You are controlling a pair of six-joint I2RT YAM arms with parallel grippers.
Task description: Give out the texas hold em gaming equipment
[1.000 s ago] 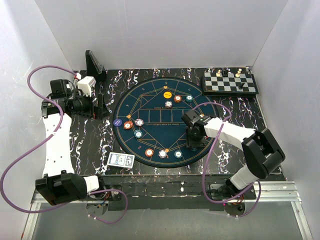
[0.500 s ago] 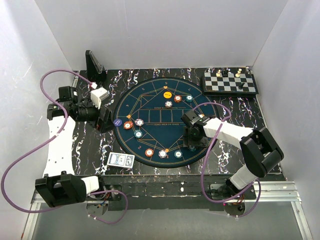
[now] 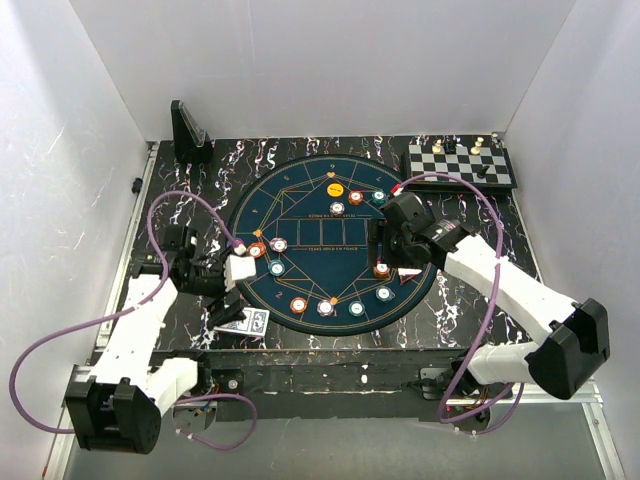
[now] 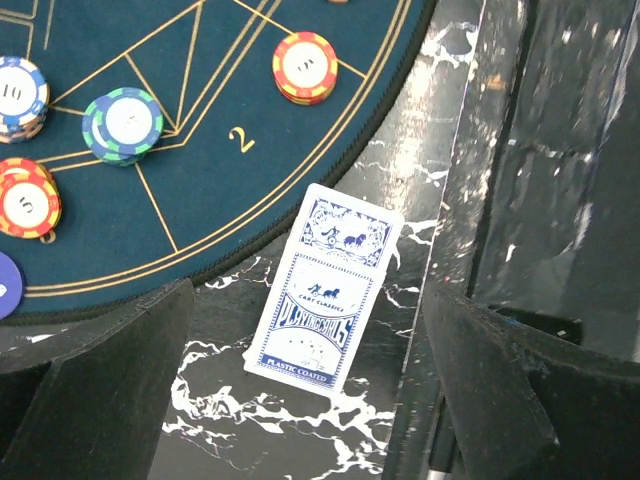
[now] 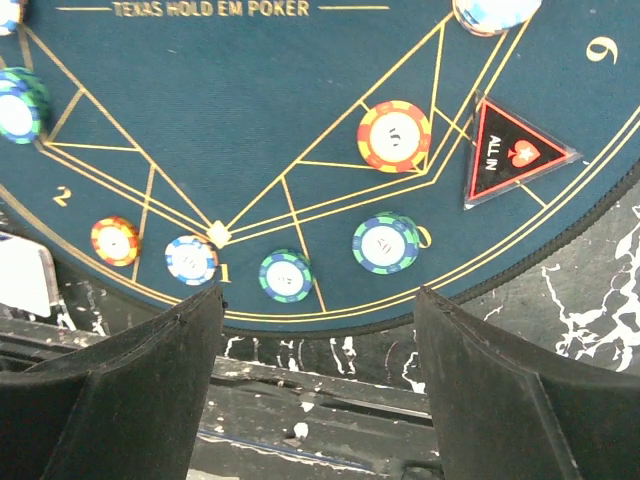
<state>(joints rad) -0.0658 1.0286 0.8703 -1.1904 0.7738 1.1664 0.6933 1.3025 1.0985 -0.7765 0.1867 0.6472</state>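
Note:
My left gripper moves down next with a slight turn onto the playing cards' long sides, since they lie below it, slanted between its open fingers.
A small stack of blue-and-white playing cards (image 4: 325,290) lies on the marbled table just off the mat's near-left rim (image 3: 246,320). My left gripper (image 4: 310,400) hangs over it, open, one finger on each side and nothing held; in the top view the left gripper (image 3: 232,305) is beside the cards. Poker chips sit on the round dark-blue mat (image 3: 300,215): an orange chip (image 5: 394,135), a green-blue one (image 5: 385,243), a teal one (image 5: 286,275) and others. My right gripper (image 5: 315,385) is open and empty above the mat's near-right part (image 3: 388,258).
A chessboard (image 3: 460,165) with pieces stands at the far right corner. A black stand (image 3: 187,128) is at the far left. A black triangular "ALL IN" marker (image 5: 510,155) lies on the mat. The table's near edge (image 5: 330,400) runs below the right gripper.
The left arm swung from the far left down to the cards. The right gripper opened and rose toward the far side, uncovering an orange and a teal chip.

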